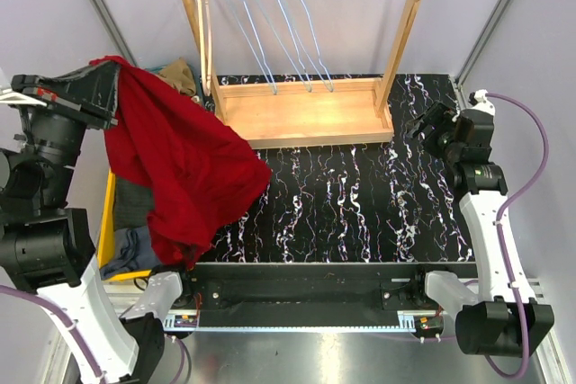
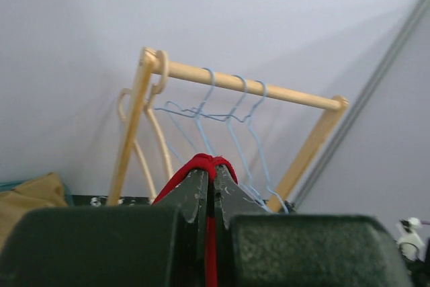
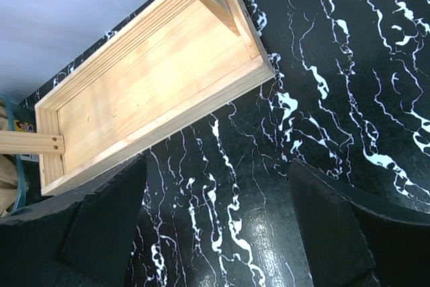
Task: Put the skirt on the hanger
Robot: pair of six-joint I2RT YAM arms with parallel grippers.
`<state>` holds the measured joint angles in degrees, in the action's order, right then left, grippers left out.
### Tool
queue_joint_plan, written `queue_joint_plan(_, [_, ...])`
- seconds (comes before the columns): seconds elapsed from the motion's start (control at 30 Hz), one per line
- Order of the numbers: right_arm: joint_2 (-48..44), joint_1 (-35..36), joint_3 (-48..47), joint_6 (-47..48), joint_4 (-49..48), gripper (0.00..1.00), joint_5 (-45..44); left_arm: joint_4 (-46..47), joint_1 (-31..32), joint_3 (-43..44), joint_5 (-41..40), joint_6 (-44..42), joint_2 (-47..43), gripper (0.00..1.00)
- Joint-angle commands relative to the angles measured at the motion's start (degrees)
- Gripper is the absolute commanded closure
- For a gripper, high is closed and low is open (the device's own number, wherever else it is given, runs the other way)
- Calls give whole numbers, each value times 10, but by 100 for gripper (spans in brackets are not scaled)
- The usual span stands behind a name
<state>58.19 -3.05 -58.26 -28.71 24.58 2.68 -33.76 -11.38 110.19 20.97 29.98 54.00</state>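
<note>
My right gripper should swing back and to the left in the top view, onto the skirt's loose lower edge, because I hold only its top edge.
The red skirt hangs in loose folds at the table's left side, held up by its top edge. My left gripper is shut on that edge; in the left wrist view a fold of the skirt is pinched between the closed jaws of the left gripper. Three blue wire hangers hang from the wooden rack's top bar, beyond and to the right of the skirt. My right gripper hovers open over the black marble table, its fingers spread wide with nothing between them, near the rack's base tray.
The wooden rack stands at the back middle of the table. A yellow bin with dark clothes sits at the left edge under the skirt. A tan garment lies behind it. Wooden hangers hang on the rack's left post.
</note>
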Motion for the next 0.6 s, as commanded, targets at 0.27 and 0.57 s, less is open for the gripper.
queue_joint_plan(0.27, [-37, 48, 5, 55, 19, 11, 113, 111, 1, -290, 65, 55, -73, 100])
queue_joint_plan(0.57, [-52, 363, 119, 76, -85, 12, 22, 113, 3, -360, -94, 39, -23, 100])
